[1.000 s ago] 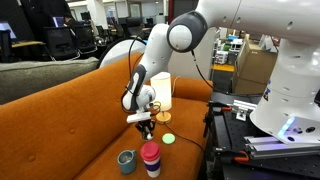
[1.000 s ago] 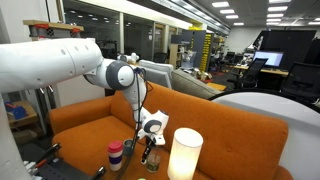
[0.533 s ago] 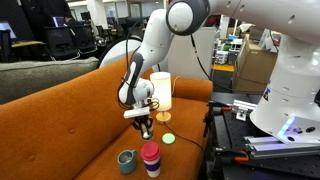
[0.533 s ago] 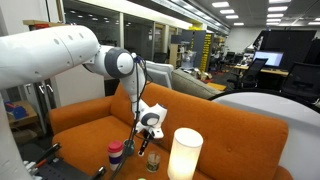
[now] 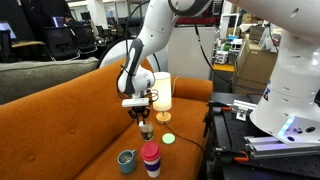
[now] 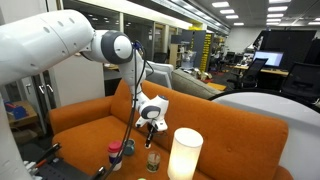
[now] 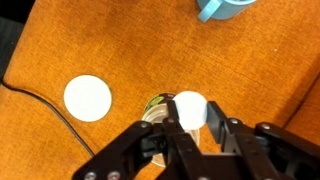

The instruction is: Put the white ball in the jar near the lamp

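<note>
My gripper should move a little away from the teal mug, over the jar's open top, and go down, because the white ball hangs above the jar's rim.
My gripper is shut on the white ball, which sits between its two fingers. Right below it, partly hidden by the fingers, is the open top of the small dark jar. In both exterior views the gripper hangs a little above the jar, which stands upright on the orange sofa seat. The glowing lamp stands right beside the jar.
A teal mug and a white cup with a pink-red lid stand near the seat's front. A flat pale disc lies beside the jar. A dark cable crosses the cushion. A black stand borders the sofa.
The gripper has risen from close to the jar to a little above it, still holding the white ball. The jar, lamp and cups have not moved.
</note>
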